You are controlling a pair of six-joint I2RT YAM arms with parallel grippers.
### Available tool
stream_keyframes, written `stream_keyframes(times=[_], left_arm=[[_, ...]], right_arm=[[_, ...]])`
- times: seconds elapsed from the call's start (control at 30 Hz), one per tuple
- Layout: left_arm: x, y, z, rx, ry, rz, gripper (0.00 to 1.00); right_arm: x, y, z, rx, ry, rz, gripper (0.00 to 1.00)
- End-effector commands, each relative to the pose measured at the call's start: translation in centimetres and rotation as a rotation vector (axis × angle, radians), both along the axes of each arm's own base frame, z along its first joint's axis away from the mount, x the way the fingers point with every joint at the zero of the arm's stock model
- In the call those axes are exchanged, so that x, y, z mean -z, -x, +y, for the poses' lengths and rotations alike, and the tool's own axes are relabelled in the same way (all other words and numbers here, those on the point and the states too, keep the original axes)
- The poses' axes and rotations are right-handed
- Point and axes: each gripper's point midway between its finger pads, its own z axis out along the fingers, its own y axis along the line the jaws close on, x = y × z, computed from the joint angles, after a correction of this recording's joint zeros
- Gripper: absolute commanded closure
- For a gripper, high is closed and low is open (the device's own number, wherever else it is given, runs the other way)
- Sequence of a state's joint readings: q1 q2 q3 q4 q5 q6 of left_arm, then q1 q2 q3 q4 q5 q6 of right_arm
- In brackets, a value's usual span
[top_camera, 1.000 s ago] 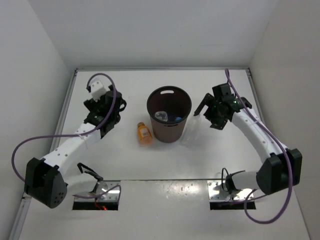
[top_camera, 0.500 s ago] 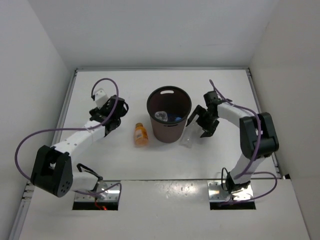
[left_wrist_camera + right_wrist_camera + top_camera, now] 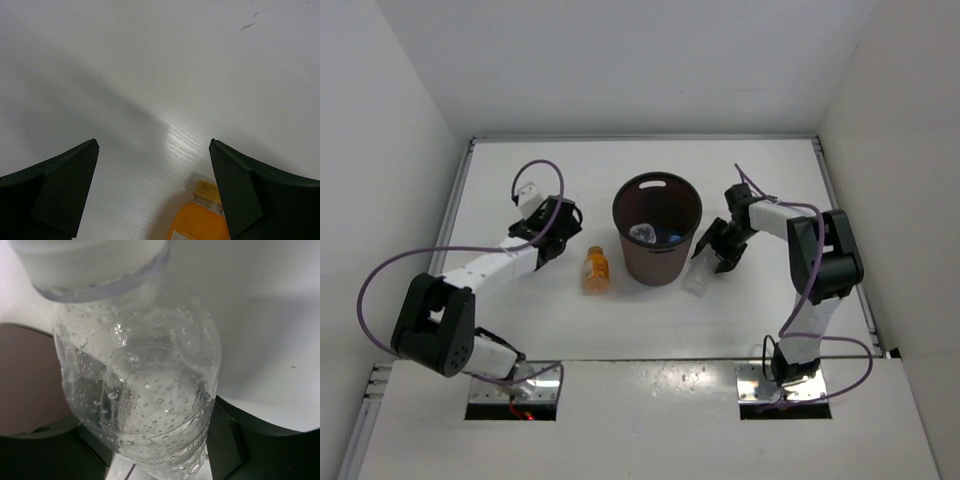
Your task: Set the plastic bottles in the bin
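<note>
Next, my right gripper moves up, then over the bin's opening (image 3: 662,209) to let go of the clear bottle, because the bin's tall side stands close beside it.
A plain clear bottle (image 3: 140,390) with a white cap (image 3: 90,260) fills the right wrist view. My right gripper (image 3: 150,440) is shut on its lower body, one dark finger on each side. From above, this bottle (image 3: 698,278) lies on the table just right of the dark brown bin (image 3: 657,262), under my right gripper (image 3: 713,252). A short orange bottle (image 3: 595,271) lies left of the bin. My left gripper (image 3: 557,238) stands open just beyond its yellow cap. In the left wrist view the orange bottle (image 3: 200,220) sits low between the open fingers (image 3: 65,185).
Inside the bin lie a clear bottle (image 3: 642,232) and a blue-capped one (image 3: 675,238). White walls close in the table at the back and both sides. Purple cables loop off both arms.
My right arm folded in and down to the clear bottle, and its jaws closed on it. My left gripper dropped toward the orange bottle, which shifted slightly left.
</note>
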State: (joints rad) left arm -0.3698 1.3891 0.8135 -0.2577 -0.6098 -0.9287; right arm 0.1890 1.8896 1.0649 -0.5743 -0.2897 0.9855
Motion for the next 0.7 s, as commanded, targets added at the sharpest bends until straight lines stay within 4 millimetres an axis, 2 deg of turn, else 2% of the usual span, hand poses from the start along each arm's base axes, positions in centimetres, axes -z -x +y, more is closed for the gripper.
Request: stream_keyframes(times=[0.0, 0.07, 0.1, 0.17, 0.23, 0.27, 0.37, 0.43, 0.5, 0.53, 0.6, 0.63, 0.67], left_arm=[[-0.3, -0.8, -0.5, 0.0, 0.018, -0.022, 0.0], [0.1, -1.0, -0.7, 0.007, 0.02, -0.008, 0.0], [-0.3, -1.3, -1.0, 0.015, 0.033, -0.016, 0.0], [0.0, -1.6, -1.3, 0.021, 0.036, -0.006, 0.0], [-0.7, -2.4, -1.6, 0.021, 0.042, -0.021, 0.0], [-0.7, -2.4, -1.6, 0.021, 0.042, -0.021, 0.0], [-0.8, -2.9, -1.8, 0.028, 0.035, -0.021, 0.0], [-0.9, -3.0, -1.4, 0.02, 0.013, -0.023, 0.0], [-0.7, -2.7, -1.3, 0.027, 0.0, -0.009, 0.0], [-0.7, -2.7, -1.6, 0.042, -0.007, -0.006, 0.0], [-0.8, -2.6, -1.4, 0.041, -0.02, -0.005, 0.0], [-0.8, -2.5, -1.8, 0.062, -0.031, 0.0, 0.0], [-0.8, -2.5, -1.6, 0.062, -0.044, 0.0, 0.0]], right_arm=[[1.1, 0.1, -3.2, 0.009, 0.165, 0.021, 0.48], [-0.4, -1.1, -5.3, 0.032, 0.244, -0.025, 0.52], [-1.2, -1.4, -6.0, 0.039, 0.265, -0.039, 0.52], [-4.8, -3.5, -7.8, 0.076, 0.324, -0.154, 0.59], [-7.7, -4.5, -9.0, 0.102, 0.363, -0.219, 0.63], [-10.8, -5.9, -9.9, 0.127, 0.391, -0.308, 0.69], [-16.9, -7.9, -10.7, 0.159, 0.408, -0.47, 0.75], [-22.3, -8.8, -10.7, 0.182, 0.39, -0.613, 0.77], [-25.9, -9.6, -10.5, 0.168, 0.38, -0.726, 0.77], [-29.1, -10.0, -9.8, 0.16, 0.359, -0.825, 0.77], [-32.0, -10.0, -8.6, 0.111, 0.327, -0.925, 0.77], [-34.0, -10.4, -7.5, 0.086, 0.269, -1.007, 0.77], [-35.8, -10.0, -7.1, 0.057, 0.253, -1.074, 0.77]])
